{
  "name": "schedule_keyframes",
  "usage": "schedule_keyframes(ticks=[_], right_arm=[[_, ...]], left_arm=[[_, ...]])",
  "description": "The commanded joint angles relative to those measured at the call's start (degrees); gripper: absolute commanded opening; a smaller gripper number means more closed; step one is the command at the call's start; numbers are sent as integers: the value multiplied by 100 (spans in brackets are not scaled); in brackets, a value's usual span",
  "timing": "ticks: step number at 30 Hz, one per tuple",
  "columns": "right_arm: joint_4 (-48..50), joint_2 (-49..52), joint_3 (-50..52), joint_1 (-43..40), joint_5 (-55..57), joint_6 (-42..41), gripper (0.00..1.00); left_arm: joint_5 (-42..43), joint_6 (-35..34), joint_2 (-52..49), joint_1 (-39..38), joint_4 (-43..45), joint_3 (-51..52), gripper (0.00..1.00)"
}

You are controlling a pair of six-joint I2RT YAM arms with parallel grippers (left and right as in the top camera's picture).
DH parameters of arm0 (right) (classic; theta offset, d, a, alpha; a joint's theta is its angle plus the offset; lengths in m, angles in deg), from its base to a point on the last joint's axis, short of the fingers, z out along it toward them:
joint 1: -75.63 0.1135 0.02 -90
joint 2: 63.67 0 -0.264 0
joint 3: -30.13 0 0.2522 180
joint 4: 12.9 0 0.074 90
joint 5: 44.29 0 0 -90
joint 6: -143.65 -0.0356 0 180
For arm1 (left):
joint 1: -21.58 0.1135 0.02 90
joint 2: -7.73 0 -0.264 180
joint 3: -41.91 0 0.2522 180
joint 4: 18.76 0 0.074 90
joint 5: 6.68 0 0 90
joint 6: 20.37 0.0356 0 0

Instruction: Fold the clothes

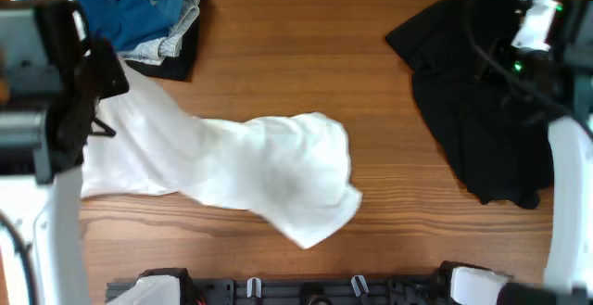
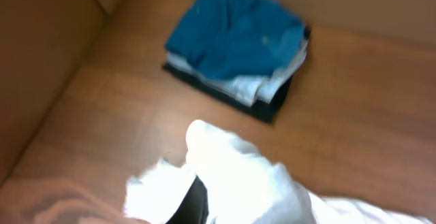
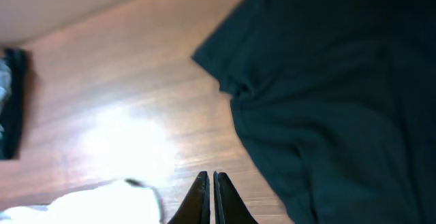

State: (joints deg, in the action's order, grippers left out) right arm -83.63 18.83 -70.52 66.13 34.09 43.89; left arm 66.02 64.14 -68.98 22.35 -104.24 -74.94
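Observation:
The shirt [image 1: 250, 171] lies bunched, so the robot's left gripper will next swing outward and to the right in the overhead view, near the edge [image 1: 195, 22] of the clothes stack, to release it.
The white shirt [image 1: 250, 171] lies bunched across the middle of the table, and its left end rises up to my left gripper [image 1: 100, 87]. In the left wrist view the white fabric [image 2: 238, 176] drapes over a dark finger [image 2: 197, 203], so that gripper is shut on the shirt and holds it lifted. The black garment [image 1: 473, 101] lies crumpled at the right, and it also shows in the right wrist view [image 3: 340, 94]. My right gripper [image 3: 210, 197] is shut and empty, above bare wood just left of the black garment's edge.
A stack of small folded pieces, blue on top [image 1: 139, 8], sits at the back left; it also shows in the left wrist view [image 2: 238, 43]. A brown wall [image 2: 41, 54] borders the table's left side. The arm bases [image 1: 306, 291] line the front edge.

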Motion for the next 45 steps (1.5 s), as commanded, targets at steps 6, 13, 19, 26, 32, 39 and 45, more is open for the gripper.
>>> schedule_keyframes(ticks=[6,13,19,26,32,39,45], right_arm=[[-459,1519,-2,890,-1078,726,20],[-756,1513,1467,2756,-1097,787,42],[581,1513,2859,4262,-514,26,57],[1340,1515,3731,4854,389,-957,64],[1482,1497,3845,4795,634,-1504,4],[522,48,1982,2946,737,-817,4],[166,-732,549,981,219,-70,4]], left_arm=[[249,-164,-1408,26,-50,-42,4],[249,-273,-1401,26,339,-42,4],[249,-271,-1401,26,404,-42,4],[251,-271,-1401,26,402,-42,4],[251,-271,-1399,26,376,-42,4],[236,-223,-1069,26,535,-44,4],[70,-225,-212,133,728,-44,4]])
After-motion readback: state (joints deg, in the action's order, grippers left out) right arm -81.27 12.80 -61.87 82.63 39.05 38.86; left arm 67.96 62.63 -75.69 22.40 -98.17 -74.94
